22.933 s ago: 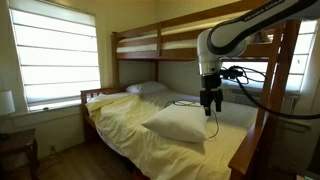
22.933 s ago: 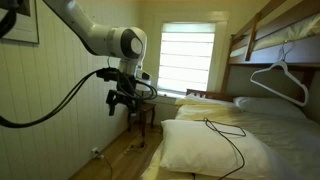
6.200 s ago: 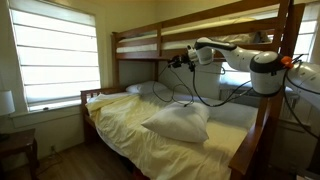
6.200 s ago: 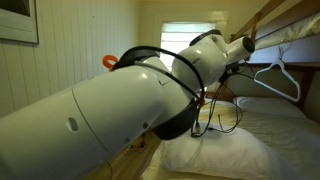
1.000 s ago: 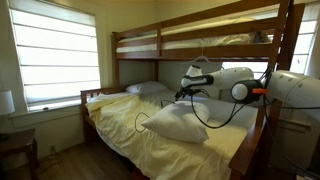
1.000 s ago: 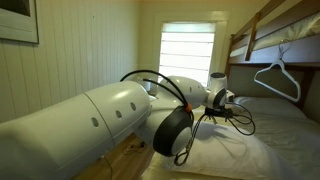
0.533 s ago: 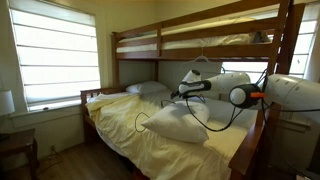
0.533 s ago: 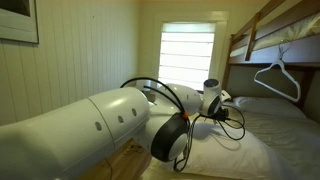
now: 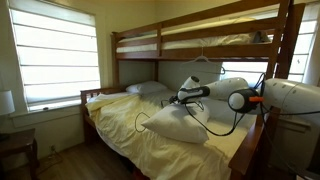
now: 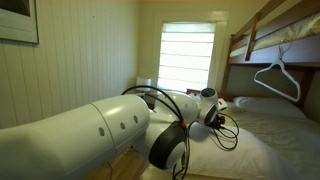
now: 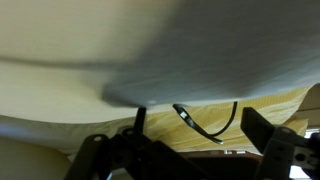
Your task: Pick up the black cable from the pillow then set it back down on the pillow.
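Observation:
I should stay low at the pillow and close my gripper on the cable's curved part [image 11: 210, 132], as the thin black cable already curves between the open fingers.
The pillow [image 9: 170, 126] lies plump and cream-white on the lower bunk; it also shows in the exterior view [image 10: 258, 155] and fills the top of the wrist view [image 11: 160, 40]. My gripper [image 9: 182, 99] hangs low over the pillow, close to its surface. In the wrist view the gripper [image 11: 185, 142] has its fingers wide apart, open. The thin black cable [image 11: 214, 128] curves between them against the yellow sheet, beyond the pillow's edge, touching neither finger. Thin black loops [image 10: 228, 134] hang over the pillow from the gripper [image 10: 215, 116].
A yellow sheet [image 9: 120, 125] covers the lower bunk. A flatter pillow [image 9: 148, 88] lies at the head. The upper bunk [image 9: 190, 42] hangs overhead, with a wooden post [image 9: 266, 110] by the arm. A white hanger [image 10: 277, 80] hangs from the bunk. Windows [image 9: 55, 55] stand behind.
Over the last second my gripper has come down towards the pillow. The black loops hanging from the gripper have sunk towards the pillow with it.

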Controlling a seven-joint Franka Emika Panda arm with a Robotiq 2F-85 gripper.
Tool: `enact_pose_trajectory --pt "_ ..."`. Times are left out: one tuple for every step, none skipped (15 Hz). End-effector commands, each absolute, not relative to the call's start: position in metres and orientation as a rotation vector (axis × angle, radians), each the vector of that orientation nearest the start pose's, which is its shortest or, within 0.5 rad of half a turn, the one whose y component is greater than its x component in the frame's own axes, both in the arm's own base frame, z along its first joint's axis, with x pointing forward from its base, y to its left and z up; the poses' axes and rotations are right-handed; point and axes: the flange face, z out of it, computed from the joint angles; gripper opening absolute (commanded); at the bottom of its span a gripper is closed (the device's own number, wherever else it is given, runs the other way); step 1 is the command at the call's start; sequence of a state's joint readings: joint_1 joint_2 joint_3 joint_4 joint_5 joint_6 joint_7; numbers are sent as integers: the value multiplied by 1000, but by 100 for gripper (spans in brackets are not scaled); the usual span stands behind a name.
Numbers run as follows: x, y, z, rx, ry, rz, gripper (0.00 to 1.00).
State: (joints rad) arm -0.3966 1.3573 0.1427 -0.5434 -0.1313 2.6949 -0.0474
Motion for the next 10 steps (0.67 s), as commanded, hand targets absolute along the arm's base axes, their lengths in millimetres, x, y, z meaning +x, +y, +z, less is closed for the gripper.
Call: enact_pose_trajectory --pt "803 -291 256 -2974 511 -1269 71" --pt "803 -292 256 -2975 522 -1271 69" --pt "803 -292 255 -2974 532 -1274 61" --pt "803 -292 256 -2978 538 -1284 54" --pt "803 -292 256 -2980 543 -1287 45" --pt "803 -292 256 -2984 547 -1292 39" --pt "803 -292 256 -2990 552 -1291 33" --pt "803 -292 255 -2997 560 -1290 25" --pt "803 -292 254 -3001 569 -1289 19" --pt "803 -292 254 -3003 574 -1290 11"
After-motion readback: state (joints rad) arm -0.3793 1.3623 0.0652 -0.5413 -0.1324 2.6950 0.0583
